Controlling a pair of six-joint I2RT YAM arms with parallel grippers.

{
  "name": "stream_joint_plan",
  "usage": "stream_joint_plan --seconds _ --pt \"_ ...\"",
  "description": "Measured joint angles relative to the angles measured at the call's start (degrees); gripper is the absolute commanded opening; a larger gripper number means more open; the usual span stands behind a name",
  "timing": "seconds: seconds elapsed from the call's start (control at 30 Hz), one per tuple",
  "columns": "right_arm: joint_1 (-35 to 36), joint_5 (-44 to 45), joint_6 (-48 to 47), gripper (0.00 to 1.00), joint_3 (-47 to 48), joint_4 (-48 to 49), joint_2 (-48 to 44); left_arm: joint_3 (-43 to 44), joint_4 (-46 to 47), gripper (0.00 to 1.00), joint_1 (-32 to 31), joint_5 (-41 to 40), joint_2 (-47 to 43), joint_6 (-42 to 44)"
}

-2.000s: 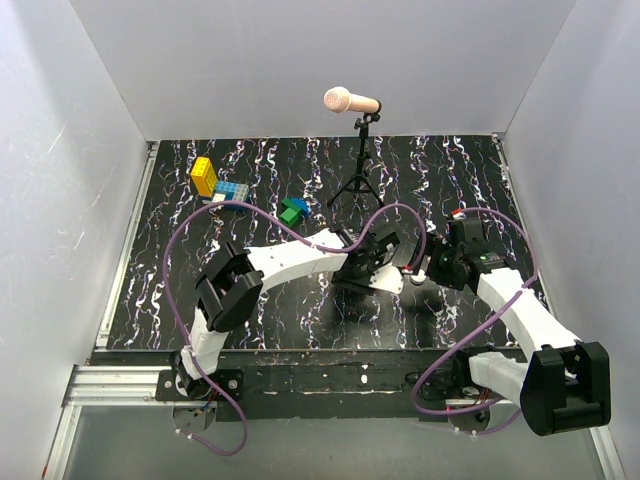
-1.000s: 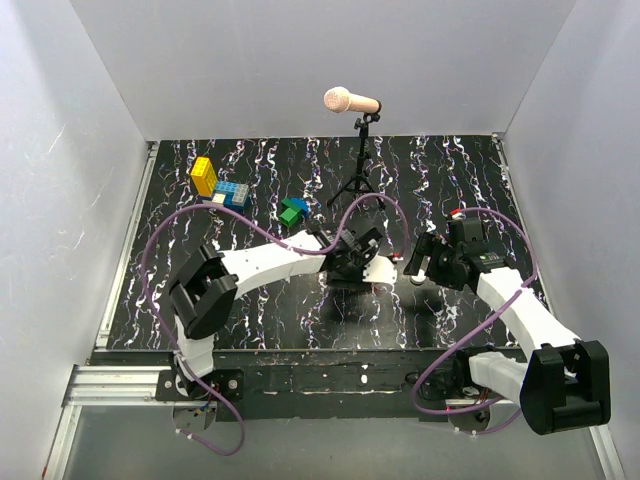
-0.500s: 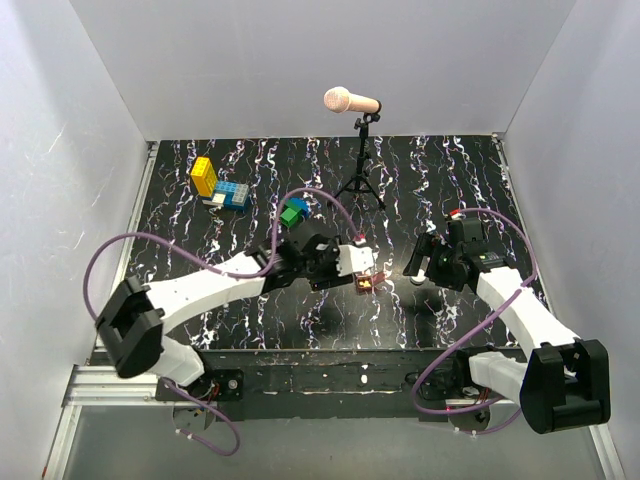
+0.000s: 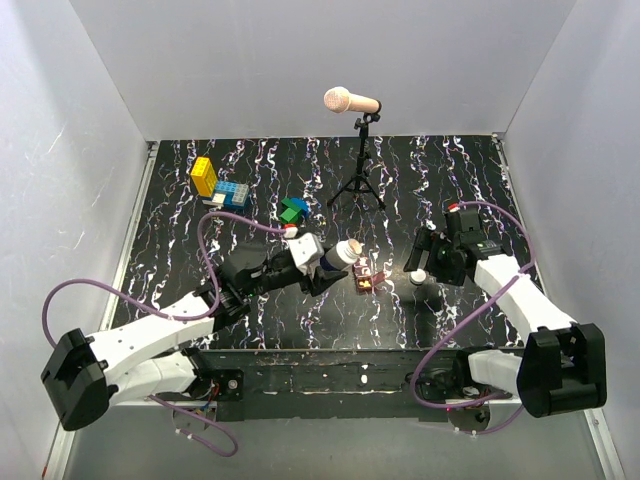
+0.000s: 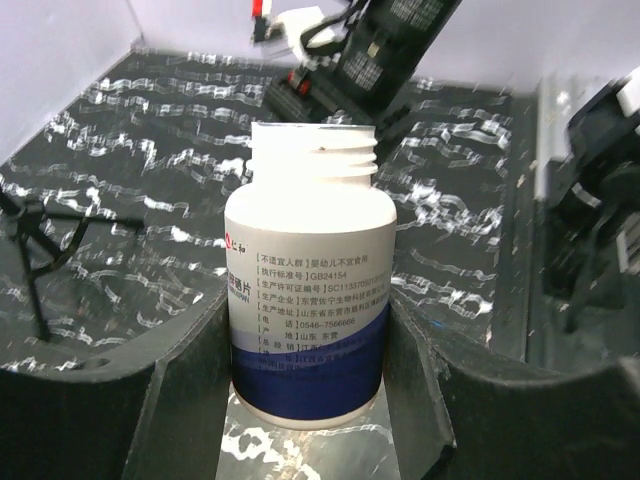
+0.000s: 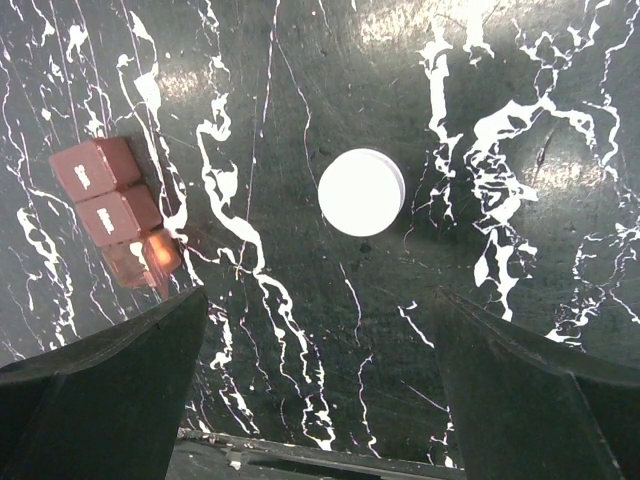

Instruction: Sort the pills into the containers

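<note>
My right gripper moves down onto the white cap (image 4: 418,278) next, its open fingers passing either side of the cap's rim, since bare mat surrounds the cap.
My left gripper (image 4: 332,263) is shut on an uncapped white pill bottle (image 4: 346,251) with a blue band, held tipped with its mouth toward the right. In the left wrist view the bottle (image 5: 308,290) fills the gap between both fingers (image 5: 190,370). Just right of the mouth lies the reddish-brown container (image 4: 367,278), a small segmented box with one end segment glowing orange. The bottle's round white cap (image 4: 418,278) lies on the mat further right. My right gripper (image 4: 424,262) hovers open over the cap (image 6: 361,192), the container (image 6: 112,205) at its left. No pills show.
A microphone on a black tripod (image 4: 358,180) stands at the back centre. Yellow (image 4: 204,175), blue (image 4: 231,193) and green (image 4: 293,210) toy blocks sit at the back left. White walls close in the black marbled mat (image 4: 250,320) on three sides.
My left arm has drawn back to the left with the bottle, uncovering the container, and the bottle now lies tipped toward it. The right gripper has shifted only slightly.
</note>
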Motion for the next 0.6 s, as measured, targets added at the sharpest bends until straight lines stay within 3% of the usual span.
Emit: stream_joint_plan --seconds 0.33,0.43,0.6 --pt "0.0 1.9 -0.4 0.98 4.9 -2.4 5.0 -10.3 27.9 0.00 2.3 4.6 -3.8 -18.3" --pt "0.2 3.0 -0.5 0.96 6.6 -3.6 7.0 -11.2 32.3 0.00 2.7 4.8 -3.8 -21.7" --pt "0.5 4.5 -0.9 0.82 9.9 -5.5 12.1 -11.0 33.7 0.00 2.7 5.9 -3.8 -22.7"
